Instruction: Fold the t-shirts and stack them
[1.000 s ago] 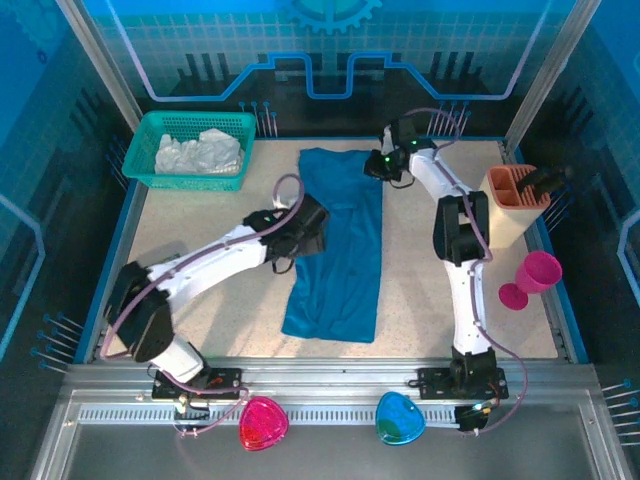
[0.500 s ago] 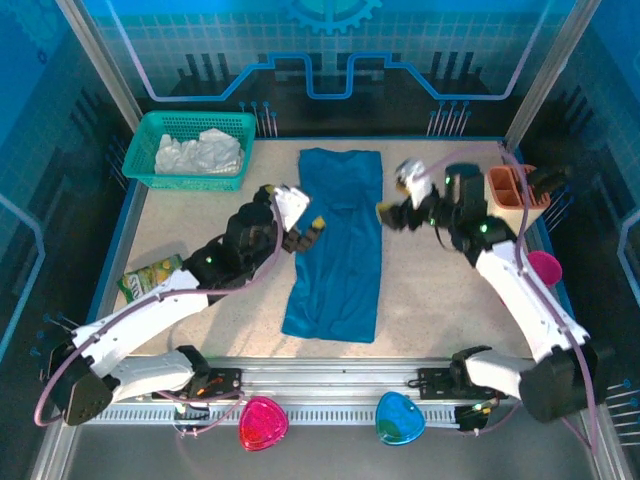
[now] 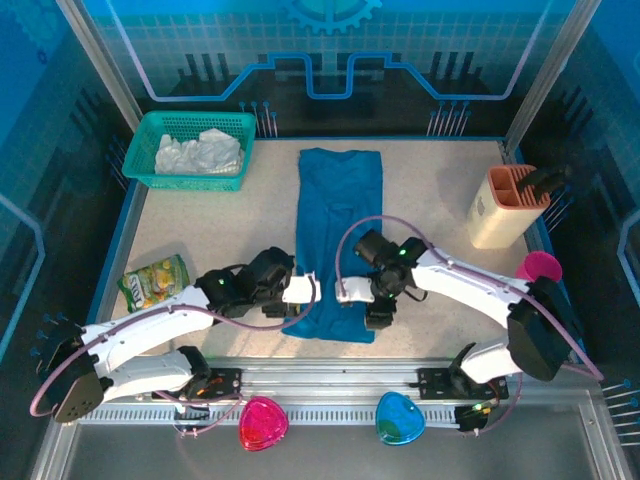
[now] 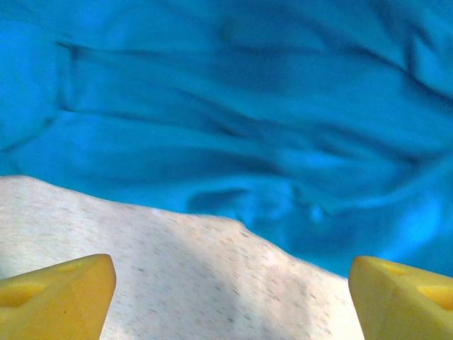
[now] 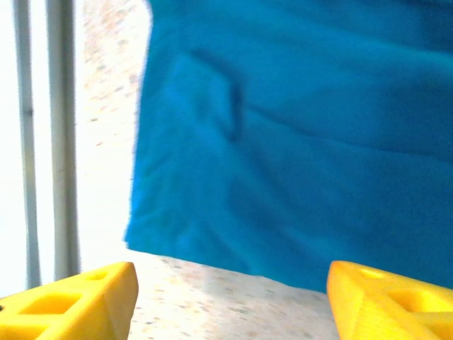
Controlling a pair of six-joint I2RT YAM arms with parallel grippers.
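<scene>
The t-shirt's near corner (image 3: pixel 371 337) (image 5: pixel 150 232) is below my right gripper, nearer the metal front bar, so the gripper will next move back toward the bar and go down onto that corner.
The teal-blue t-shirt (image 3: pixel 340 230) lies on the table as a long narrow strip running from far to near. My left gripper (image 3: pixel 303 290) sits low at the strip's near left edge, open, with bare table between its yellow fingertips (image 4: pixel 56 297) and blue cloth (image 4: pixel 233 120) just ahead. My right gripper (image 3: pixel 352 293) is at the near right edge, also open, with the shirt's corner (image 5: pixel 283 163) in front of its fingertips (image 5: pixel 78 304). A white t-shirt (image 3: pixel 200 152) lies crumpled in the green basket (image 3: pixel 150 178).
A yellow-green snack packet (image 3: pixel 155 281) lies at the left. A tan holder (image 3: pixel 505 205) and a pink cup (image 3: pixel 538 270) stand at the right edge. The metal front rail (image 3: pixel 330 385) runs close in front of the shirt's near end.
Both arms have swung from the shirt's far and middle part down to its near end. The right gripper has opened. The shirt lies as before.
</scene>
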